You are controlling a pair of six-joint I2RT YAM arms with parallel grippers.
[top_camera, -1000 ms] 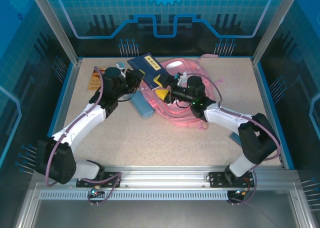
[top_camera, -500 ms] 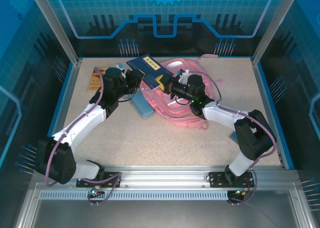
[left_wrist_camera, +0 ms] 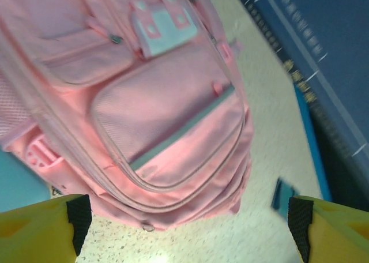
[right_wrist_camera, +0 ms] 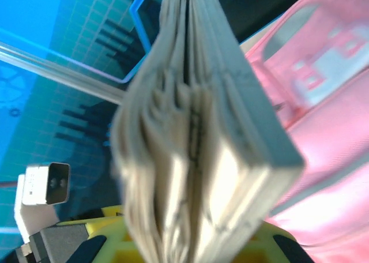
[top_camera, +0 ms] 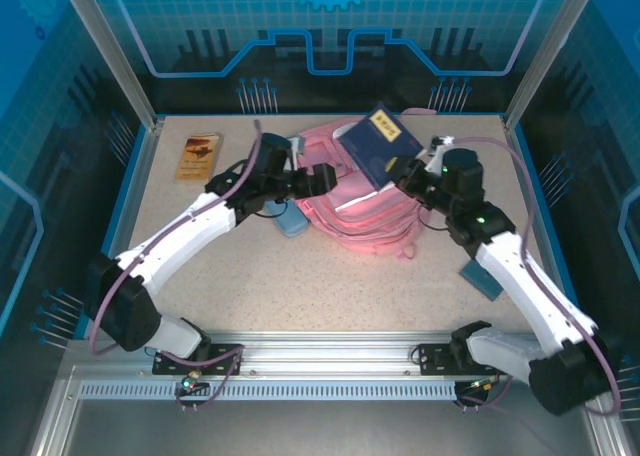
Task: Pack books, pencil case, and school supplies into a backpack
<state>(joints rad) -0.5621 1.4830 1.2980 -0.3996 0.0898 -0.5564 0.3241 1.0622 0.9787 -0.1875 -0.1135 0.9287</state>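
The backpack's curved zipped rim (top_camera: 392, 214) (left_wrist_camera: 187, 188) beside the grey stripe is below my left gripper's open fingers, so I will lower that gripper across the pink backpack onto it.
The pink backpack (top_camera: 355, 211) lies in the middle of the table. My right gripper (top_camera: 408, 176) is shut on a dark navy book (top_camera: 382, 141), held tilted above the backpack's far right side. In the right wrist view the book stands edge-on in my right gripper (right_wrist_camera: 190, 248), with the backpack (right_wrist_camera: 328, 130) behind. My left gripper (top_camera: 323, 179) is open at the backpack's left edge. The left wrist view has its fingers (left_wrist_camera: 43, 228) wide apart over the backpack (left_wrist_camera: 161, 113). The light blue pencil case (top_camera: 291, 220) lies half under the left arm. A tan-orange book (top_camera: 200, 156) lies far left.
A small blue flat item (top_camera: 482, 277) lies on the table near the right arm, also seen as a small blue item (left_wrist_camera: 282, 194) beside the backpack. Blue walls and metal posts ring the table. Open tabletop lies in front of the backpack.
My right gripper closed on the navy book and carried it to the right, over the backpack. My left gripper let go, opened wide and moved right to the backpack.
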